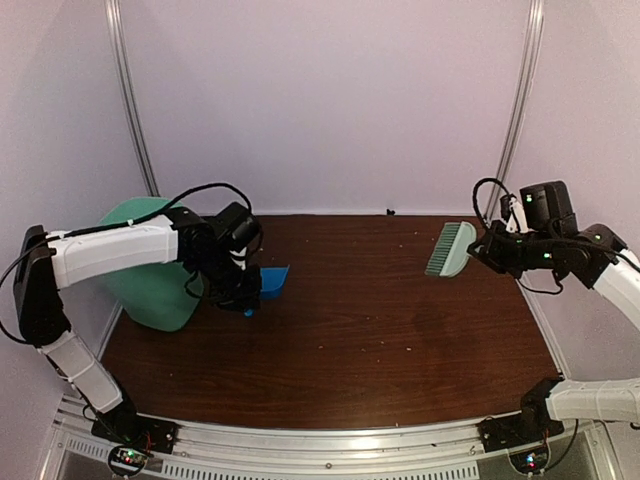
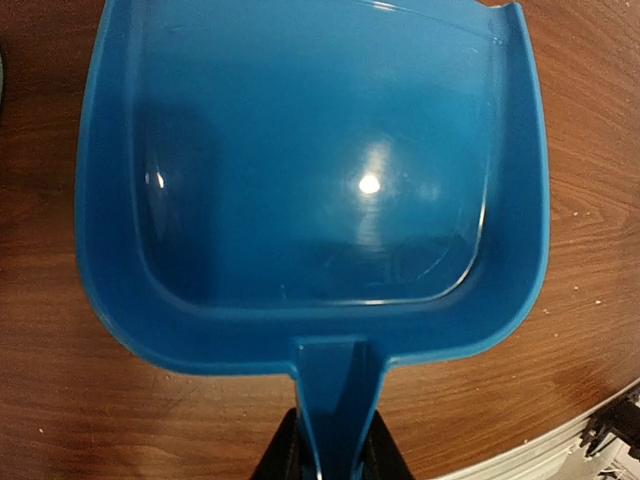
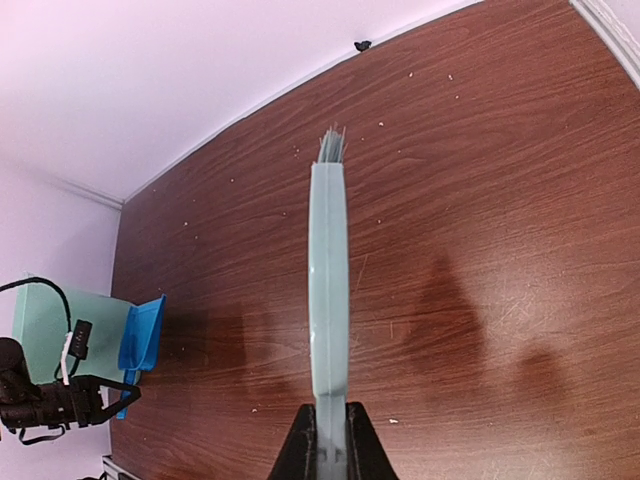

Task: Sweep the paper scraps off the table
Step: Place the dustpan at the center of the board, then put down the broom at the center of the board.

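Note:
I should lower my left gripper before putting down the broom, until the empty blue dustpan [image 1: 273, 280] is flat on the tabletop beside the mint-green bin.
My left gripper [image 1: 243, 290] is shut on the handle of the blue dustpan [image 1: 273, 280], held just right of the mint-green bin. In the left wrist view the dustpan [image 2: 310, 180] is empty, with its handle between my jaws [image 2: 333, 462]. My right gripper [image 1: 482, 250] is shut on the handle of the pale green brush [image 1: 450, 249] and holds it above the table's right side. The right wrist view shows the brush [image 3: 328, 290] edge-on. No coloured paper scraps show on the table [image 1: 350, 330]; only tiny pale specks [image 3: 394, 421] lie scattered.
The mint-green bin [image 1: 150, 265] stands at the table's left edge, behind my left arm. A small dark object [image 1: 388, 211] lies at the far edge by the wall. The silver frame [image 1: 330, 440] runs along the near edge.

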`<state>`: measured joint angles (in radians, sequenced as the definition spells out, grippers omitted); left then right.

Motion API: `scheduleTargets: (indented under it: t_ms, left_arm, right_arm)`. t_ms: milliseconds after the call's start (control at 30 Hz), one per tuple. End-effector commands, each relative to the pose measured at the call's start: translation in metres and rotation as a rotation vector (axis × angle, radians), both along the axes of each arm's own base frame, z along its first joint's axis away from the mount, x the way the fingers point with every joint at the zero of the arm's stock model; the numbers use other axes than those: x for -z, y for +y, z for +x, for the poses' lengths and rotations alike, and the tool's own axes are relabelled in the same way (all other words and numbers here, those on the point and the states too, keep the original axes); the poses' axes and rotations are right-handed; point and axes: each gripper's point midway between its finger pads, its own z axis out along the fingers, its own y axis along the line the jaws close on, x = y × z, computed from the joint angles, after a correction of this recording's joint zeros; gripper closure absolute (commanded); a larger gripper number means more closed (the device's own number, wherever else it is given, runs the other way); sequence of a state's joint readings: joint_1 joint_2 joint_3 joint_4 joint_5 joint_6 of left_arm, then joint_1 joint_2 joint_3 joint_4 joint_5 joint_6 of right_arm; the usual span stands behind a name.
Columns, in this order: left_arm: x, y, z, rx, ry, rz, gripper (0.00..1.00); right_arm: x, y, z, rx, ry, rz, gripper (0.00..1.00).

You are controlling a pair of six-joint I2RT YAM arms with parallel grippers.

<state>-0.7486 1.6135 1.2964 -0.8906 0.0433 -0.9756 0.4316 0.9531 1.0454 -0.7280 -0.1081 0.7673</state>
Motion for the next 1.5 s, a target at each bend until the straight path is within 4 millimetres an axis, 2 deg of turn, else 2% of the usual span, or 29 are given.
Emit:
scheduleTargets:
  t_ms: [0,333,467,567,767,867,1033,1167,1333,1467]
  left_arm:
    - [0.009,-0.006,0.015,0.022,-0.1,-0.037,1.0]
    - [0.074,0.002,-0.003,0.025,-0.009,-0.003,1.0]
    - [0.084,0.005,-0.008,0.018,0.01,-0.001,1.0]
    - [0.091,0.009,-0.013,0.019,0.022,0.007,0.92]
    - [0.104,0.016,-0.025,0.012,0.055,0.007,0.85]
    - [0.106,0.017,-0.029,0.005,0.063,-0.001,0.74]
    - [0.099,0.017,-0.03,0.004,0.051,-0.021,0.59]
    - [0.08,0.015,-0.028,-0.005,0.021,-0.05,0.48]
    - [0.043,0.015,-0.017,-0.006,-0.059,-0.065,0.38]
    - [0.003,0.013,-0.006,0.006,-0.133,-0.076,0.35]
  right_arm:
    - [-0.012,-0.004,0.004,0.032,-0.061,0.026,1.0]
    - [-0.002,-0.001,0.006,0.029,-0.035,0.03,1.0]
    - [0.0,-0.001,0.005,0.029,-0.03,0.029,1.0]
    - [0.003,-0.002,0.004,0.031,-0.025,0.027,1.0]
    - [0.007,-0.004,0.003,0.04,-0.025,0.031,1.0]
    - [0.01,-0.003,0.002,0.042,-0.022,0.039,1.0]
    - [0.018,-0.003,0.003,0.048,-0.015,0.047,1.0]
    - [0.027,-0.002,0.003,0.05,-0.01,0.056,1.0]
    - [0.037,0.0,0.006,0.059,-0.024,0.085,1.0]
    - [0.048,-0.002,0.01,0.11,-0.047,0.139,1.0]
